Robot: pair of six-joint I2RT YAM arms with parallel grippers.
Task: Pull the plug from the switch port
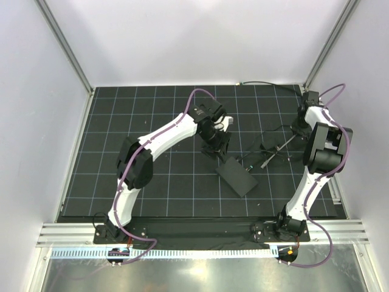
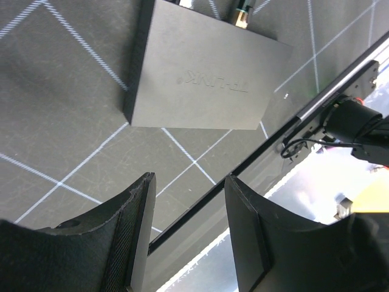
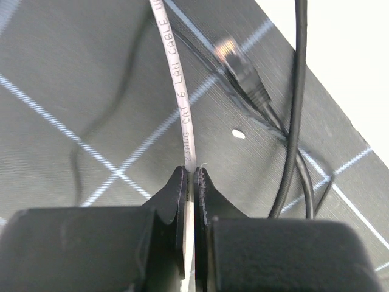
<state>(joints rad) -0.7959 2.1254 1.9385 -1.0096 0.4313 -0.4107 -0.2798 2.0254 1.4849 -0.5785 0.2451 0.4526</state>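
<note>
My right gripper lifts the grey LAN cable past the switch next, then lowers and releases it on the bare mat (image 1: 193, 151), because that cable lies across black cables.
The switch (image 1: 237, 176) is a flat matte black box lying askew on the grid mat. In the left wrist view it (image 2: 200, 73) lies just beyond my left gripper (image 2: 189, 179), which is open with nothing between its fingers. At the box's far edge a small dark plug (image 2: 241, 15) sits in a port; the port opening itself is hidden. My right gripper (image 3: 191, 170) is shut on a thin grey LAN cable (image 3: 176, 79), well to the right of the switch (image 1: 299, 129). It is not holding the plug.
A loose dark connector with a clear tip (image 3: 243, 76) lies on the mat ahead of the right gripper, ending a black cable (image 3: 296, 121). Thin black cables tangle right of the switch (image 1: 267, 149). The mat's near edge and metal rail (image 2: 316, 103) run close by.
</note>
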